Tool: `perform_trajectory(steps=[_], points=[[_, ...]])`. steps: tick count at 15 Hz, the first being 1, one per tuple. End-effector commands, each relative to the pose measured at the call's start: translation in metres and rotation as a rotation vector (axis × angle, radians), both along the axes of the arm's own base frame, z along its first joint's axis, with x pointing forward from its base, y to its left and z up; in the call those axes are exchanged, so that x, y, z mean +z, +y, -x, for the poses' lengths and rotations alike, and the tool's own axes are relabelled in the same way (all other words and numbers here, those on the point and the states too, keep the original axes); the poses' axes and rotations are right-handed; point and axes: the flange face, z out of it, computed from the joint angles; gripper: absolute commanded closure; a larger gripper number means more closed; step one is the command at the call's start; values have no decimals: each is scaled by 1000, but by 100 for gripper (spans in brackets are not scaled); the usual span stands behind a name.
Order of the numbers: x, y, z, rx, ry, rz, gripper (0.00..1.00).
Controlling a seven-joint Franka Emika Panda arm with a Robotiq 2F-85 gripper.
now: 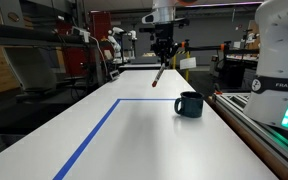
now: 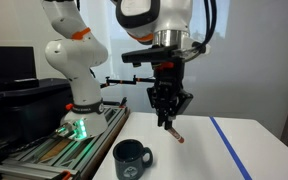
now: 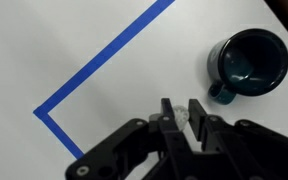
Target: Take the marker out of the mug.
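Note:
The bare tabletop beside the mug's handle is a clear spot below my gripper, so I need to lower my gripper there next and let go of the reddish-orange marker [image 1: 159, 76].
The dark teal mug [image 1: 189, 104] stands on the white table, handle to one side; it also shows in an exterior view [image 2: 131, 160] and in the wrist view [image 3: 248, 62], where it looks empty. My gripper [image 1: 163, 60] hangs high above the table, well away from the mug, and is shut on the reddish-orange marker [image 1: 159, 76]. The marker hangs tilted below the fingers, also in an exterior view [image 2: 173, 131]. In the wrist view my gripper [image 3: 181, 112] pinches the marker's pale end [image 3: 182, 116] between its fingertips.
A blue tape line [image 3: 94, 63] marks a rectangle on the table [image 1: 124, 140]. My white robot base [image 2: 76, 95] and a rail [image 2: 54, 150] stand beside the table. Lab benches and equipment fill the background [image 1: 44, 50].

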Motion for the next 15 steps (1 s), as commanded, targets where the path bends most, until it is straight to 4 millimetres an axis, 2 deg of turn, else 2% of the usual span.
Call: perform_trajectory(steps=[1, 4, 8, 12, 15], points=[[-31, 19, -19, 30, -24, -25, 94], [-61, 30, -29, 82, -30, -42, 94], [-106, 39, -32, 140, -17, -75, 94], [-145, 39, -26, 171, 22, -106, 94], [-164, 35, -18, 186, 67, -111, 94]])
